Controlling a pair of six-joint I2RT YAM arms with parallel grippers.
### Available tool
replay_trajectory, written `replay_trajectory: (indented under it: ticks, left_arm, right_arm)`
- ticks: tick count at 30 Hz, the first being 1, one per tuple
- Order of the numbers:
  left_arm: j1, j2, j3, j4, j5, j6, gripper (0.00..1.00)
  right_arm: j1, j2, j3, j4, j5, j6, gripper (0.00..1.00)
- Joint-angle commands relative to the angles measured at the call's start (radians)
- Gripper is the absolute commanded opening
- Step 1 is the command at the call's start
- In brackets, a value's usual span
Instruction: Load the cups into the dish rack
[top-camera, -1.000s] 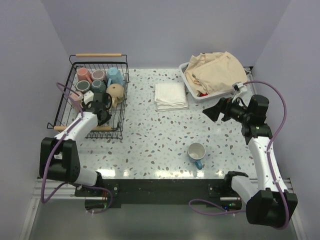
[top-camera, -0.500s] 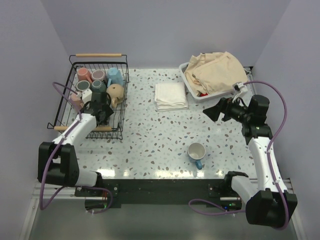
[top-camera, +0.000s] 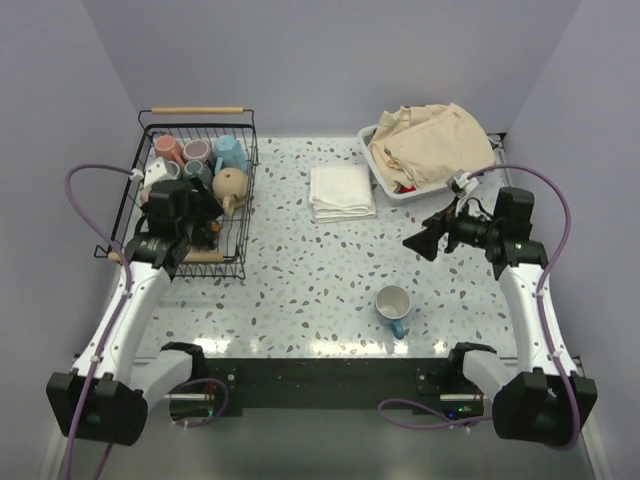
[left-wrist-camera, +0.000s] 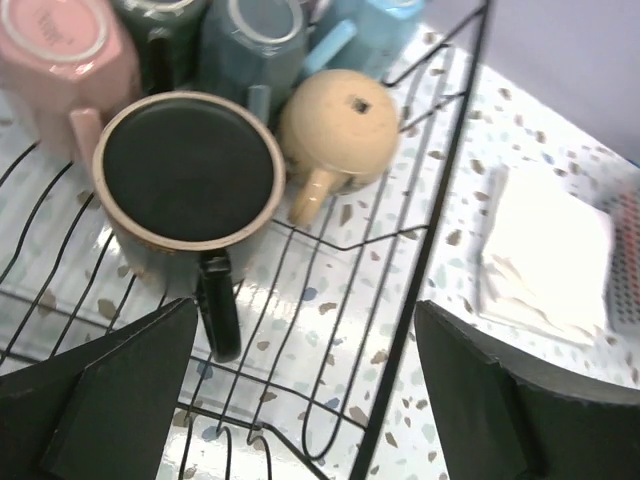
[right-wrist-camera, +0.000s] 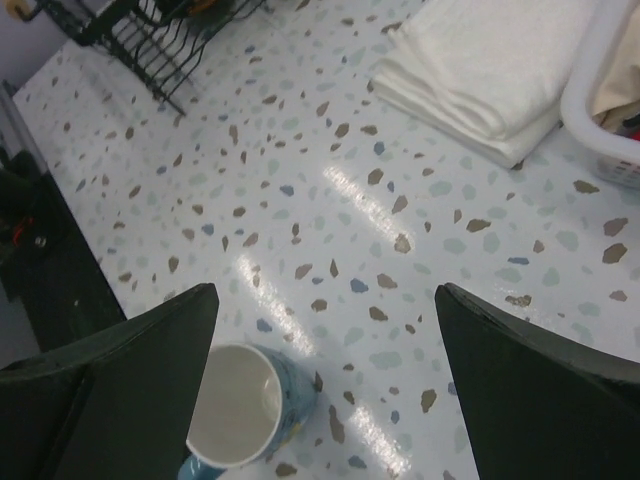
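The right gripper moves down and left in the top view astride the cup's far rim (top-camera: 392, 287) (right-wrist-camera: 267, 360) next, which lies that way, clear of the handle.
The black wire dish rack (top-camera: 197, 110) at the far left holds several cups: pink (top-camera: 166, 150), mauve (top-camera: 197, 150), light blue (top-camera: 231, 153), grey-teal (top-camera: 196, 172) and tan (top-camera: 232, 186). In the left wrist view a dark mug (left-wrist-camera: 188, 168) stands upside down on the rack wires (left-wrist-camera: 440, 200), beside the tan mug (left-wrist-camera: 340, 128). My left gripper (top-camera: 195, 218) (left-wrist-camera: 305, 395) hangs open above the rack's near end, holding nothing. A white cup with a blue outside (top-camera: 393, 303) (right-wrist-camera: 238, 412) stands upright on the table. My right gripper (top-camera: 418, 243) (right-wrist-camera: 325, 390) is open above and behind it.
A folded white cloth (top-camera: 341, 192) (right-wrist-camera: 490, 60) lies mid-table at the back. A white tub (top-camera: 386, 180) (right-wrist-camera: 610, 95) with beige cloth (top-camera: 430, 140) sits at the back right. Walls close in on the left, back and right.
My left gripper has opened, let go of the dark mug in the rack and drawn up and back. The right gripper has dipped slightly left towards the cup on the table.
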Motion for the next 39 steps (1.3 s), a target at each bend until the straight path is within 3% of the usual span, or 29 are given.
replay_trajectory:
  ticks: [1,2,4,10,17,20,25,28,29,31,32,34,39]
  left_arm:
    - [0.008,-0.137,-0.008,0.048,0.223,0.175,0.96]
    - [0.008,-0.157,-0.016,0.047,0.294,0.181,0.97]
    - [0.008,-0.212,-0.032,0.049,0.379,0.183,0.98]
    - [0.008,-0.32,-0.097,0.098,0.747,0.109,1.0]
    - [0.008,-0.398,-0.138,0.15,0.91,0.031,1.0]
    - [0.008,-0.427,-0.164,0.165,0.929,0.003,1.0]
    - [0.008,-0.478,-0.201,0.183,0.946,-0.04,1.0]
    - [0.008,-0.501,-0.215,0.203,0.962,-0.072,1.0]
    - [0.008,-0.51,-0.217,0.211,0.976,-0.081,1.0]
    - [0.008,-0.515,-0.22,0.233,0.995,-0.11,1.0]
    - [0.008,-0.518,-0.22,0.243,0.999,-0.123,1.0]
    - [0.008,-0.518,-0.227,0.286,1.024,-0.17,1.0]
    - [0.008,-0.512,-0.247,0.458,1.074,-0.294,1.0]
  right_arm:
    - [0.066,0.164,0.193,-0.574,-0.009,-0.537,0.95]
    - [0.094,0.191,0.251,-0.653,0.028,-0.671,0.95]
    - [0.189,0.253,0.282,-0.752,0.158,-0.721,0.97]
    - [0.331,0.221,0.228,-0.674,0.38,-0.689,0.98]
    - [0.532,0.227,0.168,-0.61,0.59,-0.674,0.96]
    - [0.582,0.267,0.177,-0.595,0.648,-0.65,0.9]
    - [0.689,0.333,0.14,-0.515,0.8,-0.596,0.74]
    - [0.744,0.36,0.115,-0.458,0.877,-0.564,0.6]
    - [0.756,0.368,0.114,-0.452,0.889,-0.55,0.48]
    - [0.781,0.383,0.118,-0.444,0.897,-0.539,0.35]
    - [0.787,0.385,0.12,-0.446,0.895,-0.528,0.2]
    - [0.796,0.376,0.138,-0.459,0.882,-0.524,0.0]
    - [0.793,0.317,0.23,-0.539,0.814,-0.51,0.0]
